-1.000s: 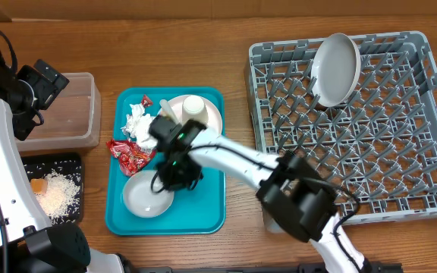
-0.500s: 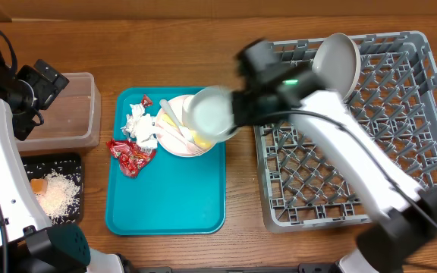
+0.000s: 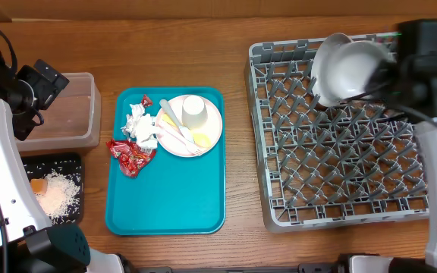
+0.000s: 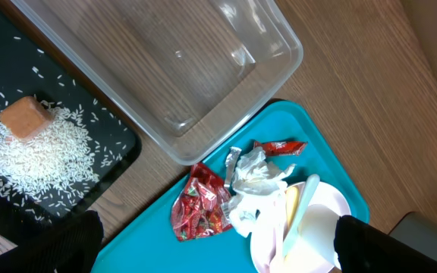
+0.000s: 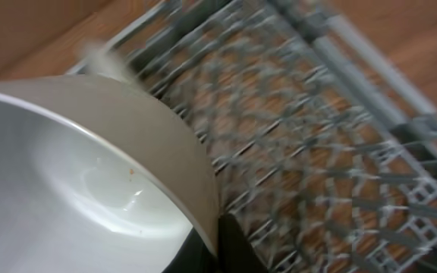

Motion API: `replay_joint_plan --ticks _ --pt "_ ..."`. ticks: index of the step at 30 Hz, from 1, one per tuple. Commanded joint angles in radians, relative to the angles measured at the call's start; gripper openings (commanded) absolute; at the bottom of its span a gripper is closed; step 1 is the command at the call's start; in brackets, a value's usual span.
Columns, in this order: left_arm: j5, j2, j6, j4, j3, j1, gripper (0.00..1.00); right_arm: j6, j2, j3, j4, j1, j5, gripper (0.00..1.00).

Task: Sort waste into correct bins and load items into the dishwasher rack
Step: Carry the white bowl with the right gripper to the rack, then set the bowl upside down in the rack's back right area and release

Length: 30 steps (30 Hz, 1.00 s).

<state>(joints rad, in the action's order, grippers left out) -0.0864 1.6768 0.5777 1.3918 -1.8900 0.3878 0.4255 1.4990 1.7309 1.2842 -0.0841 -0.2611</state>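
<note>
I will lower and tilt my right gripper to tip the bowl (image 3: pixel 357 68) over, and let go of the bowl's rim on empty pegs of the rack beside the white plate, because they are below the gripper.
My right gripper (image 3: pixel 389 70) is shut on the rim of a white bowl (image 3: pixel 357 68), tilted over the far side of the grey dishwasher rack (image 3: pixel 256 129), next to a white plate (image 3: pixel 323 57) standing in it. The right wrist view shows the bowl (image 5: pixel 89 174) in my jaws (image 5: pixel 217 241), above the rack (image 5: pixel 340 129). My left gripper (image 3: pixel 40 85) hangs open and empty over the clear tub (image 3: pixel 91 114). A pink plate (image 3: pixel 212 129) holds a white cup (image 3: pixel 194 111), a yellow spoon (image 3: pixel 201 139) and pale utensils (image 3: pixel 169 115). Beside it lie a crumpled napkin (image 3: pixel 139 125) and red wrappers (image 3: pixel 131 155).
The plate and waste lie on a teal tray (image 3: pixel 165 205) at centre. The black tray (image 3: pixel 79 163) at front left holds rice (image 3: pixel 58 193) and an orange cube (image 3: pixel 36 186). The left wrist view shows the tub (image 4: pixel 226 114), cube (image 4: pixel 25 117) and wrappers (image 4: pixel 199 208).
My right arm lifted the white bowl off the teal tray and carried it right and back, over the rack's far side. The left arm has not moved.
</note>
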Motion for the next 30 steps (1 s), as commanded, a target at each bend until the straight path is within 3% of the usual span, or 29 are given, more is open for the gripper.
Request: replay_joint_plan --ticks 1,7,15,18,30 --pt "-0.007 -0.001 0.005 0.002 -0.014 -0.002 1.0 0.027 -0.016 0.002 -0.049 -0.11 -0.067 0.04" --pt "-0.008 -0.001 0.006 0.002 -0.014 -0.002 1.0 0.015 -0.002 -0.033 -0.204 -0.218 -0.164 0.04" --pt "-0.007 -0.001 0.006 0.002 -0.014 -0.002 1.0 0.015 0.109 -0.084 -0.378 -0.222 -0.494 0.04" --pt "-0.007 -0.001 0.005 0.002 -0.014 -0.002 1.0 0.011 0.166 -0.084 -0.394 -0.222 -0.59 0.04" --pt "-0.008 -0.001 0.006 0.002 -0.014 -0.002 1.0 -0.037 0.332 -0.085 -0.371 -0.177 -0.682 0.04"
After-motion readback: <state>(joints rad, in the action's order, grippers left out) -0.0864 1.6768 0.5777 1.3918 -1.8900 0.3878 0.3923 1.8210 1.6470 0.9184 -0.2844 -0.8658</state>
